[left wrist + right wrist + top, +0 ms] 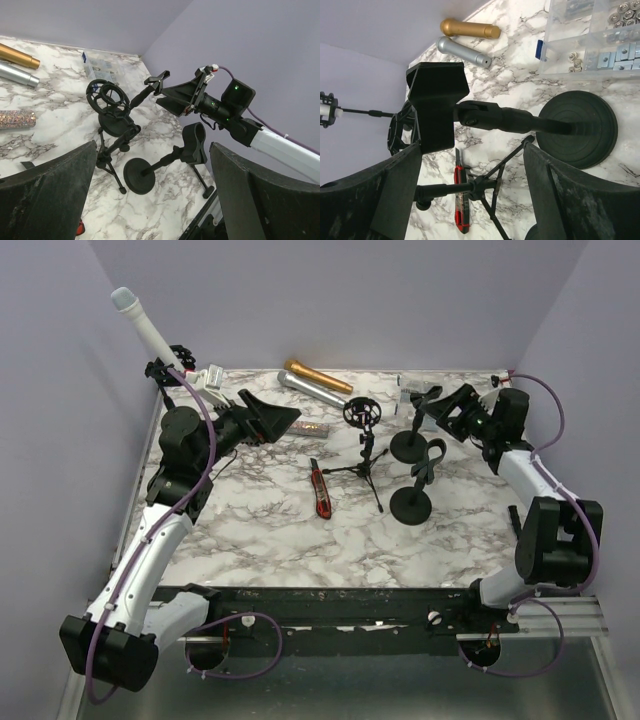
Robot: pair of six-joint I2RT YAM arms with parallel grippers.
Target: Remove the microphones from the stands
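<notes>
My left gripper is to swing left in the top view next and turn outward onto the white microphone's handle, because the handle lies that way and is bare above its clip.
A white microphone sits tilted in a black clip stand at the table's far left corner; it shows only in part in the right wrist view. My left gripper is open and empty, to the right of that stand and pointing toward the table's middle. My right gripper is open and empty at the far right. It hangs close over the empty clip of a round-base stand, which it does not hold.
A gold microphone, a silver one and a glittery one lie at the back. A tripod with a shock mount, a second round-base stand, a red box cutter and a clear parts box are nearby.
</notes>
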